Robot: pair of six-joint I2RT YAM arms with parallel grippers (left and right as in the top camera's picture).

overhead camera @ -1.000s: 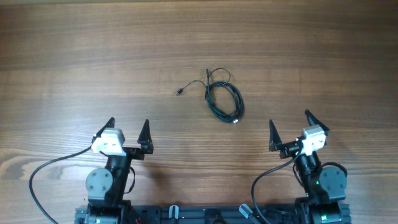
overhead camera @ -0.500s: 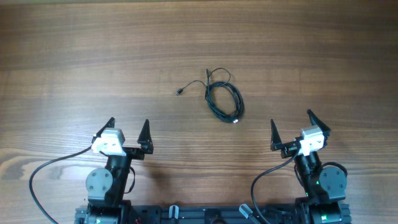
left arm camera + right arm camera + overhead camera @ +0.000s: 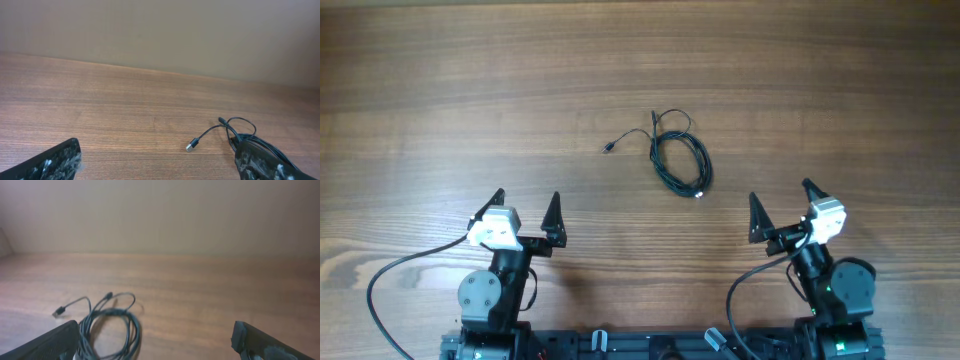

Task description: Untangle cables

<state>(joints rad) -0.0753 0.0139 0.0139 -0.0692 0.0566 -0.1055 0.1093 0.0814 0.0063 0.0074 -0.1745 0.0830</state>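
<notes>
The left gripper moves outward next, toward the right in the overhead view, and down onto the bundle's cables by the loose plug, since they face it.
The cables [image 3: 678, 157] are thin black cords coiled in a small bundle at the middle of the wooden table, with one loose end and plug [image 3: 608, 149] running out to the left. They show at the lower right of the left wrist view [image 3: 235, 131] and at the lower left of the right wrist view [image 3: 112, 322]. My left gripper [image 3: 527, 207] is open and empty near the front edge, well left of the bundle. My right gripper [image 3: 781, 201] is open and empty, just front-right of the bundle.
The wooden table [image 3: 470, 90] fills the overhead view. Thick black cables [image 3: 380, 285] run from the arms' white camera units at the front. A plain wall [image 3: 160, 30] stands behind the table's far edge.
My right gripper has turned and shifted slightly left, toward the cable bundle. The left arm and the cables have not moved.
</notes>
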